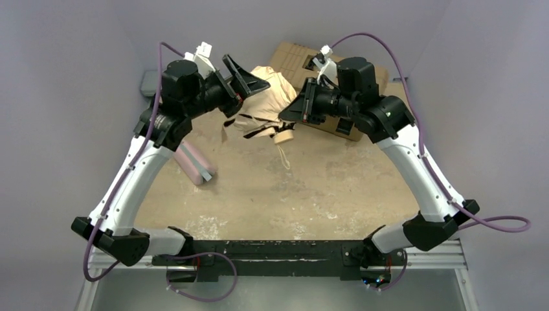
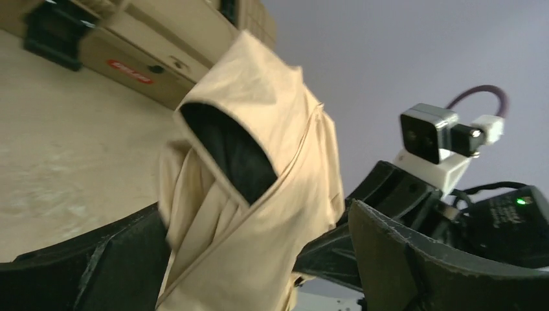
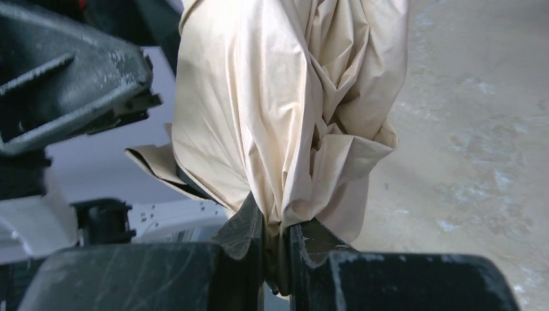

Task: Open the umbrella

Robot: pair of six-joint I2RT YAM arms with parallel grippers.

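The gathered fold of fabric is kept bunched by the shut fingers of my right gripper, so my right gripper will next move outward over the tan toolbox (image 1: 298, 58) and let go of the fold.
The umbrella (image 1: 267, 98) is a crumpled bundle of beige fabric held up at the back middle of the table. Its cream knob handle (image 1: 283, 136) hangs below with a cord. My right gripper (image 1: 285, 115) is shut on a gathered fold of the fabric (image 3: 285, 129), which is pinched between the jaws (image 3: 277, 249). My left gripper (image 1: 249, 91) is open wide. The fabric (image 2: 259, 194) stands between its jaws (image 2: 259, 278) and lies against one finger (image 2: 97, 272). The shaft and ribs are hidden.
A tan toolbox (image 1: 304, 61) lies behind the umbrella and shows in the left wrist view (image 2: 129, 45). A pink pouch (image 1: 194, 162) lies on the table at the left. The two grippers face each other closely. Grey walls enclose the table.
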